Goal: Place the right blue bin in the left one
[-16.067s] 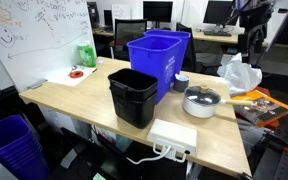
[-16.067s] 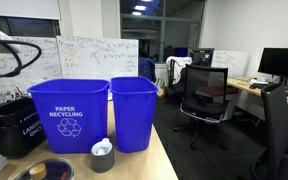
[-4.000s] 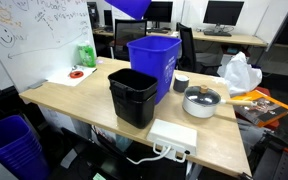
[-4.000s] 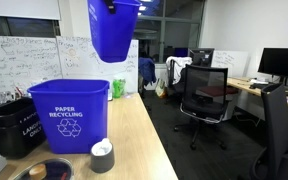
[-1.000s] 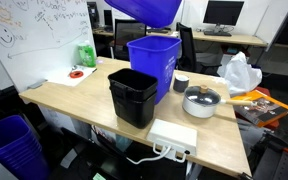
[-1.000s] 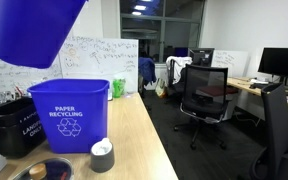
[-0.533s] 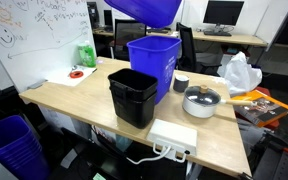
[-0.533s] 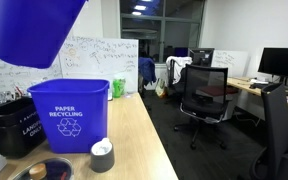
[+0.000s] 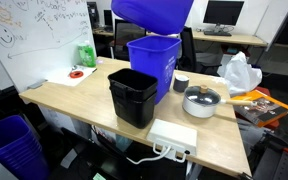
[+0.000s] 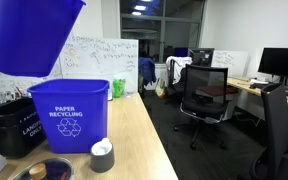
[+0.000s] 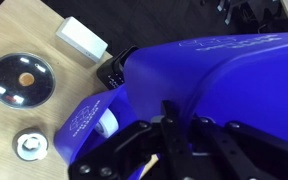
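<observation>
I should next turn the raised bin in my gripper upright, lower it inside and let go of the bin's rim, because that bin hangs tilted above the standing blue bin's open top point(image 9: 155, 43) point(image 11: 106, 138).
The right blue bin point(image 9: 152, 12) hangs tilted in the air, cut off by the top edge in both exterior views point(image 10: 29, 35). Under it, the left one point(image 9: 154, 60) stands upright on the wooden table point(image 9: 74, 100); its side with the white recycling symbol point(image 10: 69, 115) shows. In the wrist view my gripper point(image 11: 180, 118) is shut on the wall of the raised bin point(image 11: 224, 90). The gripper does not show in either exterior view.
A shorter black bin point(image 9: 132, 95) stands right in front of the standing blue bin. On the table are a lidded pot point(image 9: 201, 100), a tape roll point(image 10: 102, 155) and a white power strip point(image 9: 172, 138); beside the table is a plastic bag point(image 9: 239, 72). A dark blue basket point(image 9: 9, 145) stands on the floor.
Over the last second the raised bin has shifted sideways above the standing bin and changed its tilt slightly. The grip has stayed shut since the right blue bin was lifted off the table; nothing else on the table has moved.
</observation>
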Tool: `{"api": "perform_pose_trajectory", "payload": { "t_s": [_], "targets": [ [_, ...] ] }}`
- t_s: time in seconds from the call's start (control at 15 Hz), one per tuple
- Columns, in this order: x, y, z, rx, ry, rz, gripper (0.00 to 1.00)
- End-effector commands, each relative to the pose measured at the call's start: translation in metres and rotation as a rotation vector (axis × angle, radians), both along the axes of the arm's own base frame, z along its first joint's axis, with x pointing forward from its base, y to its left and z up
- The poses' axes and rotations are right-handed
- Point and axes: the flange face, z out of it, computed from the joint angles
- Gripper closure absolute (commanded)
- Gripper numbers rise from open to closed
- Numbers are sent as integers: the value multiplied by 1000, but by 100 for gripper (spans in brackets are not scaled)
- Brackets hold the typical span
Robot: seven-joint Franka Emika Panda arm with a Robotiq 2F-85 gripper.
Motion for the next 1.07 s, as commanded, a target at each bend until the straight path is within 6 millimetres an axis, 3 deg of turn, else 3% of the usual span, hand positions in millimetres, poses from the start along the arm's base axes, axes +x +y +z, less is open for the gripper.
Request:
{"api": "perform_pose_trajectory", "payload": {
  "t_s": [0.0, 0.6, 1.0],
  "targets": [
    [-3, 1, 0, -16, -117, 139, 97],
    [33, 0, -7, -102, -515, 340, 97],
    [29, -24, -22, -194, -594, 517, 97]
  ]
}}
